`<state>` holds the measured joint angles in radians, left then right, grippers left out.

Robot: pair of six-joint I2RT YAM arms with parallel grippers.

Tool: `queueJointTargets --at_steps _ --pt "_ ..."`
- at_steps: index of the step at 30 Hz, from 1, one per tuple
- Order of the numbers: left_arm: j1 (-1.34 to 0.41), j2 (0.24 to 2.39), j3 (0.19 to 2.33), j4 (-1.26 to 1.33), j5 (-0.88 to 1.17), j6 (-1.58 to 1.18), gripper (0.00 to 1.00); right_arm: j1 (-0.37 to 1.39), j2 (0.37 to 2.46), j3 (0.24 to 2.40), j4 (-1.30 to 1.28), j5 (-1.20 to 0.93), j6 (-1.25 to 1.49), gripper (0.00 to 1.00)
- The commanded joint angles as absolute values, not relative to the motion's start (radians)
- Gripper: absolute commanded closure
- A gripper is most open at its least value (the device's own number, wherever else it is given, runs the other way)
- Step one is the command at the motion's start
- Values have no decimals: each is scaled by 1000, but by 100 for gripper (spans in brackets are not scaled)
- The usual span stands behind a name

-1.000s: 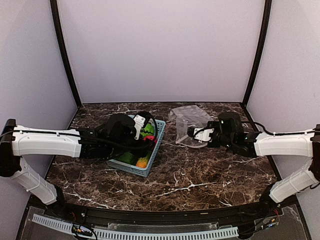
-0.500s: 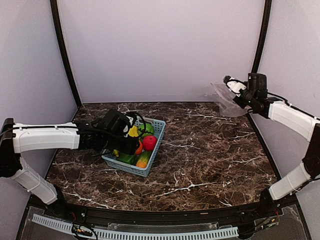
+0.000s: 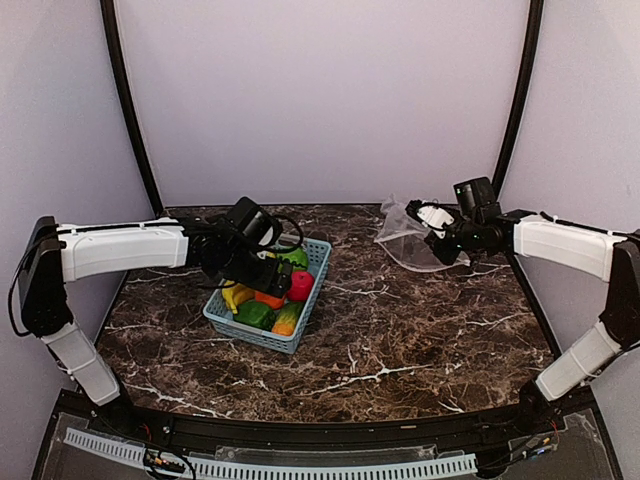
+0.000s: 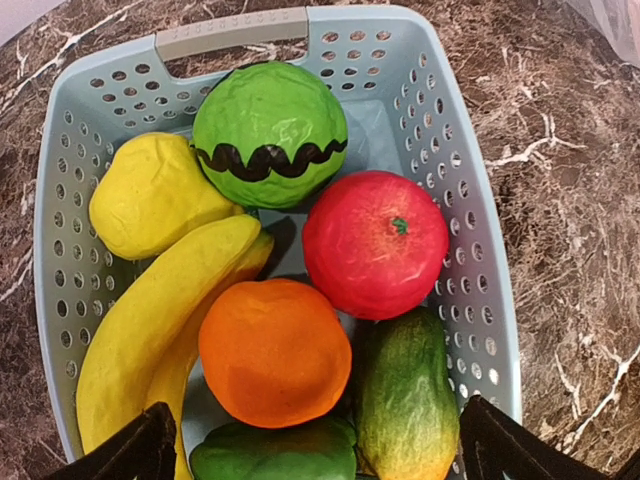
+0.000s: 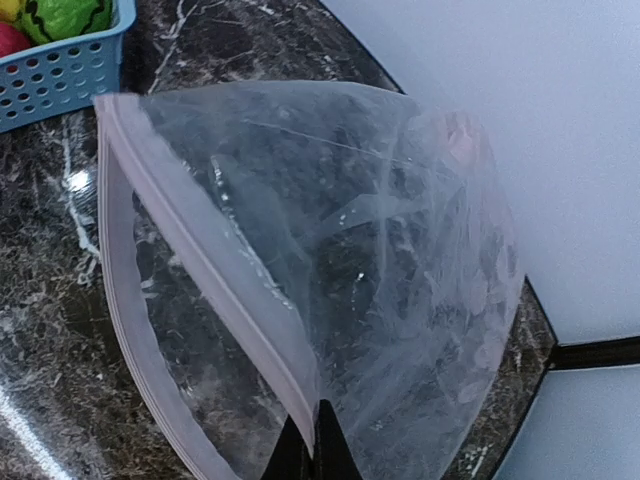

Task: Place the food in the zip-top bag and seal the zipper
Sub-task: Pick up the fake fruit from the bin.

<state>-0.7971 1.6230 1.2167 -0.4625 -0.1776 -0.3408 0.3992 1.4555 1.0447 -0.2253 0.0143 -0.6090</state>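
My left gripper lowers its open fingers astride the sides of the orange [image 4: 275, 352] below next, between the banana [image 4: 150, 320] and the green-yellow fruit, and closes on it.
The food lies in a light blue basket [image 4: 230, 30]: striped green melon [image 4: 268, 130], lemon [image 4: 150, 195], banana [image 4: 150, 320], orange [image 4: 275, 350], pink-red ball [image 4: 375, 245], green pepper [image 4: 270, 455] and a green-yellow fruit [image 4: 405, 400]. My left gripper [image 4: 320, 455] hovers open and empty just above them; from above it [image 3: 268, 268] is over the basket. My right gripper [image 5: 310, 450] is shut on the zipper strip [image 5: 210, 270] of the clear bag [image 5: 400, 250]. The bag's mouth gapes open towards the basket. The bag [image 3: 403, 238] hangs at the back right, low over the table.
The basket [image 3: 262, 335] stands left of centre on the dark marble table [image 3: 400, 340]. Its corner [image 5: 60, 70] shows at the upper left of the right wrist view. Pale walls with black corner posts close in the back and sides.
My right arm has moved the bag slightly up and out to the back right, away from the basket. My left gripper has come down and shifted back over the basket.
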Motion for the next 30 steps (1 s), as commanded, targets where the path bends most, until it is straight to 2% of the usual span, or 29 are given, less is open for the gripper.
queueJointTargets --at_steps 1,8,15,25,29,30 --pt "-787 1677 1273 -580 -126 -334 1 400 1455 1034 -303 -201 -503 100" --pt "-775 1727 1281 -583 -103 -369 17 406 1467 1011 -308 -258 -492 100" --pt "-755 1768 1299 -576 -155 -391 14 407 1458 996 -307 -274 -498 100" --pt "-739 1861 1352 -547 -192 -384 18 407 1447 989 -305 -278 -500 100" --pt "-738 1882 1360 -533 -198 -382 30 407 1448 987 -304 -282 -499 100" --pt "-739 1883 1366 -535 -197 -383 36 407 1447 988 -305 -285 -496 100"
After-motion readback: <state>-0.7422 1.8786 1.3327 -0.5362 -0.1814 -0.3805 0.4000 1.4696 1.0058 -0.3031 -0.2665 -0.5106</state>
